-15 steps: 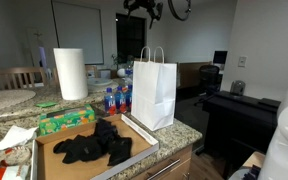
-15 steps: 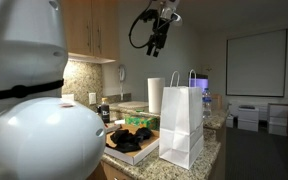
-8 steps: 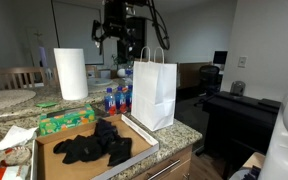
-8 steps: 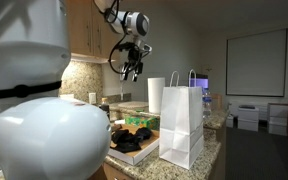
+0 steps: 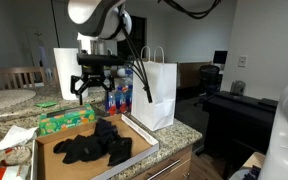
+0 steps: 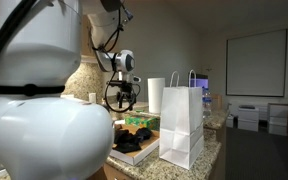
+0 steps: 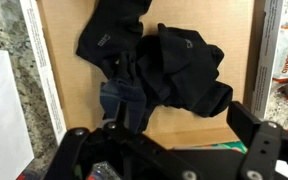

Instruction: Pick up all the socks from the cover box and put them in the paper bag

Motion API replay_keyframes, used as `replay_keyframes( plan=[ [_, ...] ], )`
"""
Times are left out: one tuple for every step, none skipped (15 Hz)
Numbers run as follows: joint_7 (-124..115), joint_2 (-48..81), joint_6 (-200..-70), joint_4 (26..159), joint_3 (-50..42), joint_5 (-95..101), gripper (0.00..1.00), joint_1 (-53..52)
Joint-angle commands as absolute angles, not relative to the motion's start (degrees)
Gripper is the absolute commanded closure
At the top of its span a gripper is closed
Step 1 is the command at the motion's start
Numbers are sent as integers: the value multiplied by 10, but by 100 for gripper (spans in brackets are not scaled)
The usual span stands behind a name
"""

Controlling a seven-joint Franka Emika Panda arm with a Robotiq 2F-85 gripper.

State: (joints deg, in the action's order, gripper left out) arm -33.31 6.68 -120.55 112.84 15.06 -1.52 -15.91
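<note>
I will lower my gripper next onto the folded black sock in the middle of the heap, away from the green tissue box. The sock is below my open fingers.
The socks [image 5: 94, 146] [image 6: 132, 141] are a black heap lying in the cover box [image 5: 50, 165], a shallow brown cardboard tray on the counter. In the wrist view the socks [image 7: 156, 62] spread over the cover box floor [image 7: 72, 95] directly below me. My gripper [image 5: 97, 90] [image 6: 122, 99] [image 7: 162, 126] hangs open a short way above the heap, touching nothing, with nothing between its fingers [image 7: 252, 118]. The paper bag [image 5: 154, 94] [image 6: 182, 126] stands upright beside the tray, white with loop handles; its side [image 7: 4, 112] shows at the wrist view's left edge.
A green tissue box [image 5: 64, 121] [image 7: 206, 146] lies along the tray's far side. A white paper towel roll [image 5: 66, 72] [image 6: 155, 95] and some bottles [image 5: 120, 100] stand behind. White crumpled packaging [image 5: 8, 137] lies beside the tray. The counter edge is close to the tray's front.
The arm has come down from high above the counter to just over the sock heap. The jaws stayed open throughout. Socks, tray and bag have not moved.
</note>
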Motion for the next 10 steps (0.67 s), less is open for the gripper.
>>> replay_keyframes(
  plan=[
    [-334, 101, -1277, 1152, 145, -14, 0, -170],
    [-342, 114, -1297, 1159, 143, -11, 0, -174],
    [-345, 124, -1311, 1164, 141, -6, 0, -178],
    [-353, 136, -1325, 1168, 137, 4, 0, -185],
    [-358, 144, -1338, 1173, 133, 12, 0, -190],
    [-358, 153, -1344, 1174, 130, 14, 0, -196],
    [-356, 163, -1345, 1174, 128, 13, 0, -201],
    [-355, 171, -1347, 1175, 126, 13, 0, -206],
    [-355, 179, -1349, 1176, 124, 14, 0, -212],
    [-359, 187, -1353, 1175, 121, 18, 0, -218]
  ],
)
